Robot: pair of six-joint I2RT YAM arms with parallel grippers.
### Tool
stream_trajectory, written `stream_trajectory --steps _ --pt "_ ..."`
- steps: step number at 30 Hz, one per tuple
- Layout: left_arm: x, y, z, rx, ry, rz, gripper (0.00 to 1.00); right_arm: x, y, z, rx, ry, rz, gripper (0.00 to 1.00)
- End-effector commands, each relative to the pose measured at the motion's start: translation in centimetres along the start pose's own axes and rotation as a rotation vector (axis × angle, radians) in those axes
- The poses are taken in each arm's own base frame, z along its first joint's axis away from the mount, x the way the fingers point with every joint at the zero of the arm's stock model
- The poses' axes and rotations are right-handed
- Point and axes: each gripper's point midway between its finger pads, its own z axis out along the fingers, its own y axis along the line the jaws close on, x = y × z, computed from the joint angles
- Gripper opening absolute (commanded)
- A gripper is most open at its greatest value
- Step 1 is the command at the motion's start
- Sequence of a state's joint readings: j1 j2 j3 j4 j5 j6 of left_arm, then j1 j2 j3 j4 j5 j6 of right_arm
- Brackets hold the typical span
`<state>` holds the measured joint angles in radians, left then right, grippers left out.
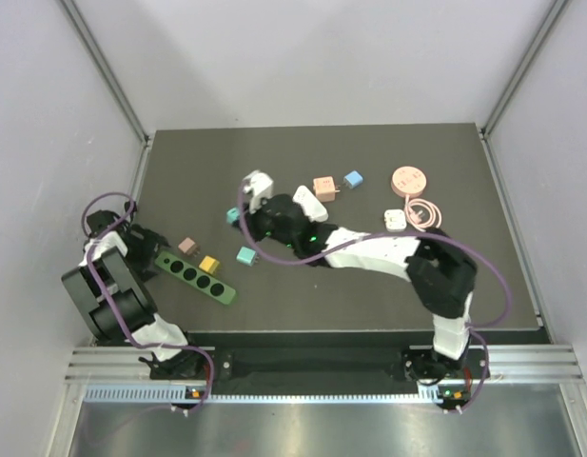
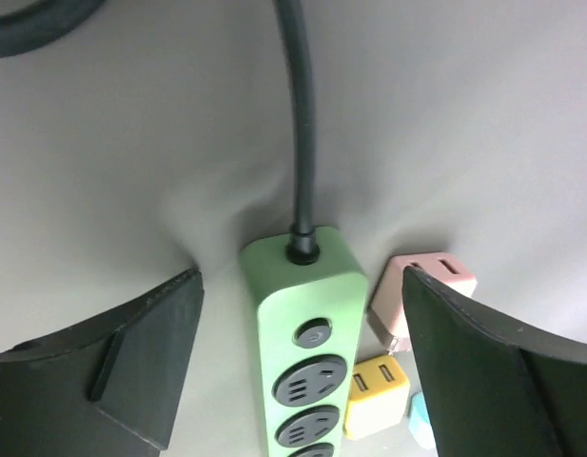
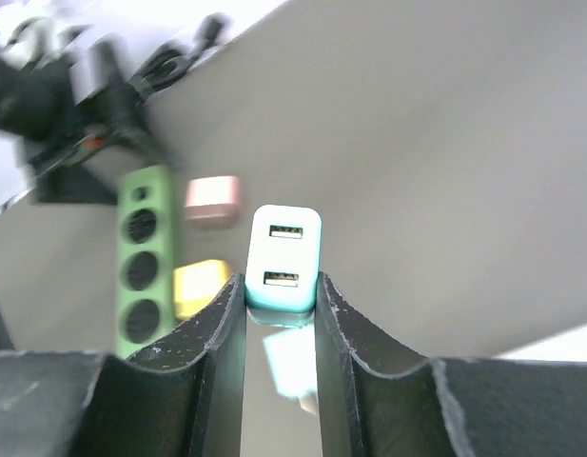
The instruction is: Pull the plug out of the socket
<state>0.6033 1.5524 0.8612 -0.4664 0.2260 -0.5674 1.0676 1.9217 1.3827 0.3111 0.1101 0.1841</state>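
I should carry the teal plug in my right gripper to the right in the top view next. Then I should lower it and let it go beside the coiled pink cable, where the mat is bare.
The green power strip (image 1: 196,276) lies at the left of the dark mat, and its sockets (image 2: 312,386) that show are empty. My left gripper (image 1: 146,249) is open, its fingers either side of the strip's cable end (image 2: 303,276). My right gripper (image 1: 252,248) is shut on a teal and white USB plug (image 3: 283,255), holding it high over the mat to the right of the strip; the plug also shows in the top view (image 1: 244,255). A pink plug (image 1: 187,246) and a yellow plug (image 1: 208,264) lie loose beside the strip.
Another small teal plug (image 1: 232,215), a white plug (image 1: 307,202), a peach plug (image 1: 323,187) and a blue plug (image 1: 353,179) lie mid mat. A pink round power strip (image 1: 408,181), a coiled pink cable (image 1: 424,214) and a white adapter (image 1: 395,220) lie at the right. The strip's black cable (image 2: 303,114) runs off to the left.
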Motion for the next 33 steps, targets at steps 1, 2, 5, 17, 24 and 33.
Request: stream_trajectory --steps 1,2,5,17,24,33 --pt "-0.7 2.1 -0.7 -0.121 -0.042 0.019 0.91 -6.8 -2.9 -4.4 -0.01 -0.156 0.113 0.0" --pt "-0.9 1.8 -1.1 -0.117 -0.054 0.02 0.92 -5.4 -4.2 -5.1 0.014 -0.127 0.121 0.0" --pt "-1.5 0.7 -2.3 -0.13 -0.092 0.042 0.94 -4.9 -8.7 -7.9 0.101 -0.089 0.149 0.0" --pt "1.8 -10.9 -8.5 0.034 -0.259 0.344 0.95 2.7 -27.9 -23.0 0.551 -0.003 0.598 0.0" --pt "12.7 -17.2 -9.3 0.317 -0.124 0.633 0.95 7.5 -34.3 -34.0 0.83 -0.101 0.837 0.0" --pt "20.5 -20.6 -12.5 0.51 -0.095 0.84 0.94 12.1 -35.4 -39.7 0.918 -0.167 0.945 0.0"
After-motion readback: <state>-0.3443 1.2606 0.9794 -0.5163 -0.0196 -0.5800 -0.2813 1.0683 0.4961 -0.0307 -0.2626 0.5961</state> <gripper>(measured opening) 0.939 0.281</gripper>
